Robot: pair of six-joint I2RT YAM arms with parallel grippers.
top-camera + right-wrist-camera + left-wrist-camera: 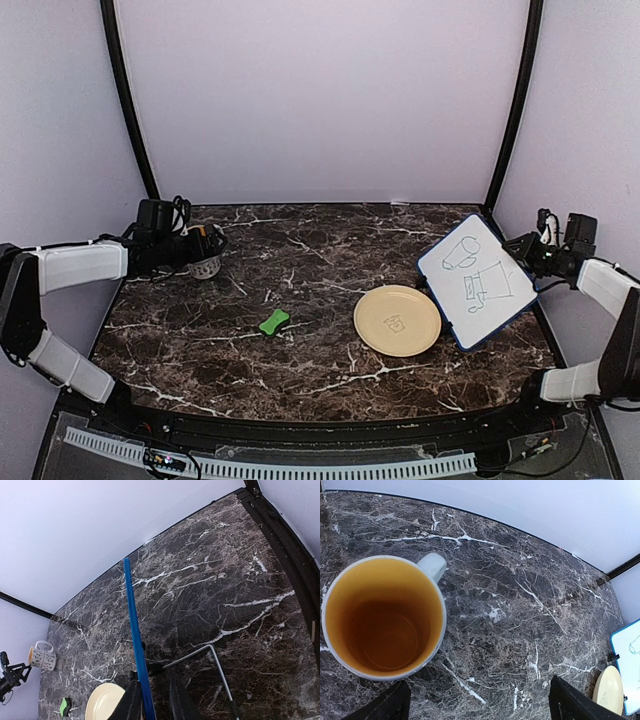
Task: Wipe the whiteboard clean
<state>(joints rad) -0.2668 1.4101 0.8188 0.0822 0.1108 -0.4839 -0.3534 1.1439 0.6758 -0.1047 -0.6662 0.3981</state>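
Observation:
My left gripper will next move away from the mug, to the right in the top view, and down onto the green eraser's middle (274,321), because the eraser is slimmest there.
The whiteboard (477,282), white with a blue frame and marker doodles, stands tilted at the right of the marble table. In the right wrist view it shows edge-on as a blue strip (134,630). My right gripper (522,250) is at its far right edge. The jaws (154,692) are narrowed around that edge, the left finger (129,702) against the frame. A small green eraser (274,321) lies left of centre, far from both grippers. My left gripper (205,250) hangs open at the far left (477,700), with only marble between its fingers.
A pale-yellow plate (397,320) lies just left of the whiteboard, touching or nearly touching its lower corner. A white mug with an orange inside (382,617) stands under the left gripper. A wire stand (215,655) props the board from behind. Black enclosure posts rise at the back corners.

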